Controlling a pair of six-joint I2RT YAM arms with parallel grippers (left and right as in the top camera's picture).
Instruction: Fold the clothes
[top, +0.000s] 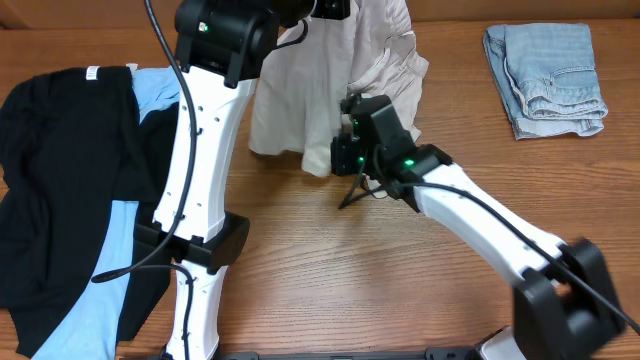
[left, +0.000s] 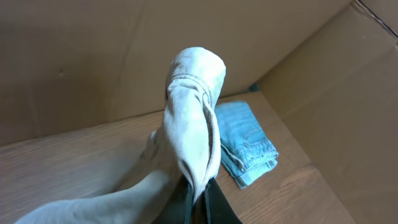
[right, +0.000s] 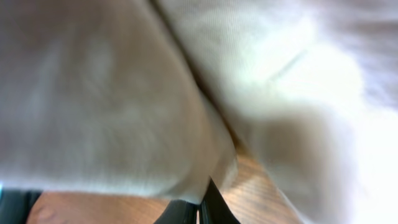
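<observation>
My left gripper has the beige shorts. It will next move them back and down toward the wood (top: 287, 218) beside the black garment, with its fingers tilting downward.
The beige khaki shorts (top: 300, 95) hang lifted at the table's far middle, their lower part draping onto the wood. My left gripper (top: 328, 8) holds them from the top. In the left wrist view its fingers (left: 200, 193) are shut on a bunched fold of the beige shorts (left: 193, 106). My right gripper (top: 338, 160) is at the shorts' lower front edge. The right wrist view is filled with beige fabric (right: 112, 93), and the right gripper (right: 204, 199) is shut on its hem. A black garment (top: 60, 170) and a light-blue shirt (top: 155, 90) lie at the left.
Folded pale denim shorts (top: 550, 75) lie at the far right, also seen as the denim shorts (left: 245, 143) in the left wrist view. A cardboard wall (left: 93, 56) stands behind the table. The left arm's white links (top: 195, 170) cross the black garment's right edge.
</observation>
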